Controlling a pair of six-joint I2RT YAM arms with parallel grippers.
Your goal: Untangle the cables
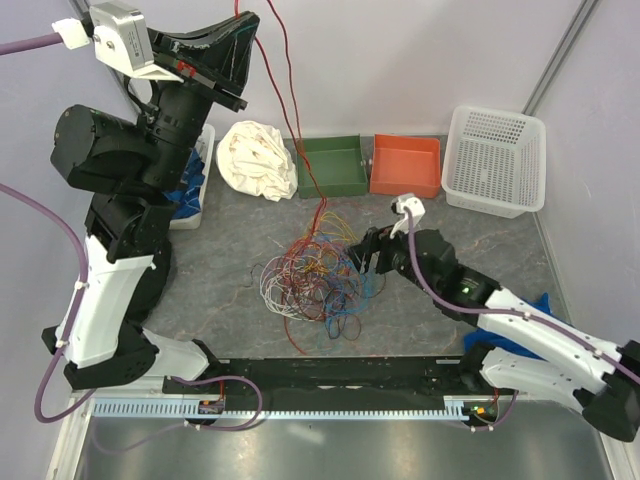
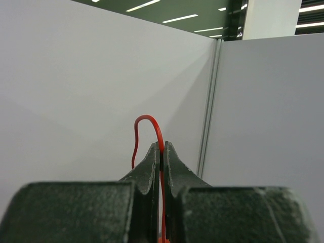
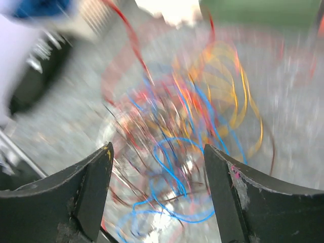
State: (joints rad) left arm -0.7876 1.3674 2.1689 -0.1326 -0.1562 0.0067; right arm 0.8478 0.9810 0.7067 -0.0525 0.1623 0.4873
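The red cable above the tangle (image 1: 321, 204) (image 3: 135, 49) rises clear there, so my right gripper moves outward and to the left in the top view onto that cable next.
A tangle of thin cables (image 1: 318, 272) in red, orange, blue and white lies in the middle of the grey table. My left gripper (image 1: 238, 40) is raised high at the back left, shut on a red cable (image 1: 296, 120) that runs taut down to the tangle. In the left wrist view the red cable (image 2: 156, 127) loops out above my shut gripper (image 2: 162, 152). My right gripper (image 1: 368, 262) is open at the tangle's right edge. The right wrist view is blurred and shows blue cables (image 3: 174, 172) between the open fingers of my gripper (image 3: 158, 164).
A white cloth (image 1: 256, 158), a green bin (image 1: 333, 165), an orange bin (image 1: 405, 165) and a white basket (image 1: 495, 160) line the back. Blue items lie at the left (image 1: 190, 190) and under the right arm (image 1: 530, 305). A black rail (image 1: 340, 375) runs along the near edge.
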